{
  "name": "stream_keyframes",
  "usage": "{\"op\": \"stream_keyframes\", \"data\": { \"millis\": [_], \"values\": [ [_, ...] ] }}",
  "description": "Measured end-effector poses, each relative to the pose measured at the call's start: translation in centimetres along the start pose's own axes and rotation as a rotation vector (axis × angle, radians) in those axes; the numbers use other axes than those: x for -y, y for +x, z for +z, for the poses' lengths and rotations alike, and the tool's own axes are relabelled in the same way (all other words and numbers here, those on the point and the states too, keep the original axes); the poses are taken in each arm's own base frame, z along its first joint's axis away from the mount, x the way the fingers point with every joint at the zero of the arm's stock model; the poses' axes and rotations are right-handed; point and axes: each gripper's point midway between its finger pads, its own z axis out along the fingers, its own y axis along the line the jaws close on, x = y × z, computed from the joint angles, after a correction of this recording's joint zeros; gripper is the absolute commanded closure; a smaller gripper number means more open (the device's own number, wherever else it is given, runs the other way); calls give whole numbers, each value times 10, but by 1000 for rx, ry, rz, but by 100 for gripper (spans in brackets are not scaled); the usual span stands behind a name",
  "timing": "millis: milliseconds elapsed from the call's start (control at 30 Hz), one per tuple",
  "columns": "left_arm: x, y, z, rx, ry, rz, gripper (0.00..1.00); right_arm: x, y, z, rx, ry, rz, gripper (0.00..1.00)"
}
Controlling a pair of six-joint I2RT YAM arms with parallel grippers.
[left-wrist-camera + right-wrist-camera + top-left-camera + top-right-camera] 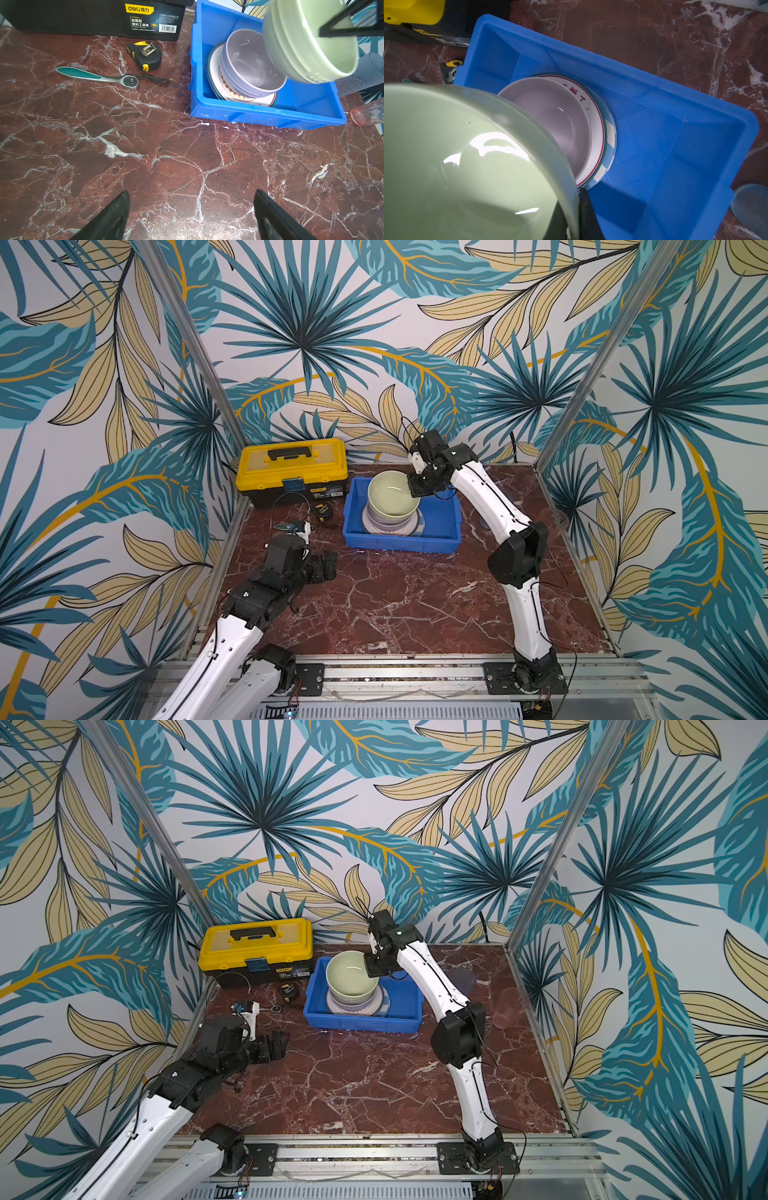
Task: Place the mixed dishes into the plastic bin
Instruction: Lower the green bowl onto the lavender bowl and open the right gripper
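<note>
My right gripper will lower the green bowl [456,166] into the lavender bowl's opening [556,116] and let go of the green bowl's rim. The lavender bowl is standing empty below.
My right gripper [417,494] [575,207] is shut on the rim of the pale green bowl [392,497] [351,975] [456,166]. It holds the bowl tilted above the blue plastic bin [399,541] [259,116]. Inside the bin, a lavender bowl [249,62] [560,124] rests on a white plate with orange marks [216,70], which lies on a blue-and-white striped plate [610,133]. A bluish tumbler [463,979] and a pinkish tumbler [509,1006] stand on the table right of the bin. My left gripper [328,566] [191,192] hovers open and empty over bare table, left of the bin.
A yellow-and-black toolbox [291,468] stands behind and left of the bin. A black-yellow tape measure [145,56] and a ratchet wrench [97,76] lie in front of it. Metal frame posts and patterned walls close in the red marble table [395,605].
</note>
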Motion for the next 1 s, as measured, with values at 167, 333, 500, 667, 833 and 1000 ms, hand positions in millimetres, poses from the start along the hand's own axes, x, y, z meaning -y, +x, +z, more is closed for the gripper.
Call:
{"op": "stream_keyframes", "data": {
  "millis": [167, 333, 500, 667, 833, 1000],
  "values": [
    [0, 0, 0, -1, 2, 0, 7, 1, -2, 17, 0, 2, 24, 100],
    [1, 0, 0, -2, 5, 0, 7, 1, -5, 25, 15, 3, 44, 100],
    [1, 2, 2, -6, 7, -1, 7, 4, -9, 28, 36, 15, 56, 100],
    [1, 4, 3, -11, 11, -1, 7, 8, -4, 39, 28, 31, 66, 100],
    [1, 4, 3, -11, 11, -1, 7, 14, 11, 54, -15, 57, 72, 100],
    [1, 4, 3, -11, 11, -1, 7, 16, 9, 57, 0, 62, 77, 100]
  ]
}}
